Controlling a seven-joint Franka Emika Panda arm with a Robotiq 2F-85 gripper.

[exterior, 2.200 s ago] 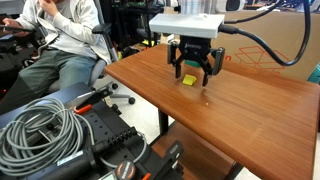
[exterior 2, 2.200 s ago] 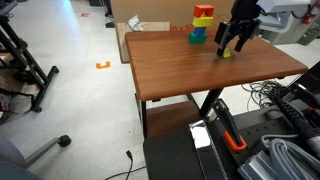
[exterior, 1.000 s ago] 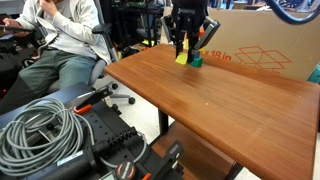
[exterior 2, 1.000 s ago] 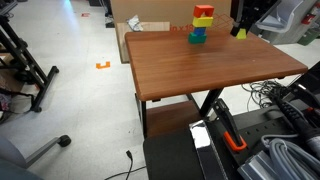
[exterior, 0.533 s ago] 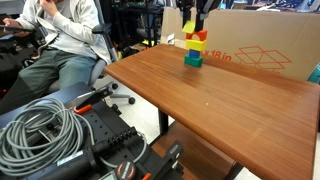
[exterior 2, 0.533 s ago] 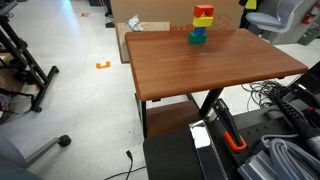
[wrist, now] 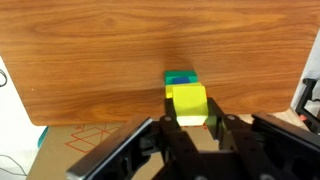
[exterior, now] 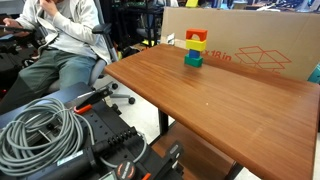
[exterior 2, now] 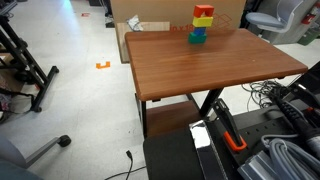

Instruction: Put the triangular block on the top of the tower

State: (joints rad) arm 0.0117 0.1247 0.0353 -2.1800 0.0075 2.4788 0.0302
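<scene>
My gripper holds the triangular block (wrist: 187,102). I need to lower it next and shift it toward the cardboard box, onto the red-orange block.
The tower (exterior: 194,48) stands at the far edge of the wooden table (exterior: 220,105), teal at the base, blue and yellow in the middle, red-orange above; it also shows in the second exterior view as the tower (exterior 2: 202,24). The arm is out of both exterior views. In the wrist view my gripper (wrist: 188,121) is shut on the triangular block (wrist: 187,102), a bright yellow piece between the fingers. Just past it the tower's teal block (wrist: 181,77) shows on the table far below; the tower's blue block shows on top of it, beside the held piece.
A large cardboard box (exterior: 250,40) stands behind the table's far edge. A seated person (exterior: 60,40) is beside the table, and a coil of grey cable (exterior: 40,130) lies on equipment in front. An orange marker (exterior 2: 102,65) lies on the floor.
The gripper lifted the triangular block off the table, carried it toward the tower and rose out of both exterior views. The tower has not moved.
</scene>
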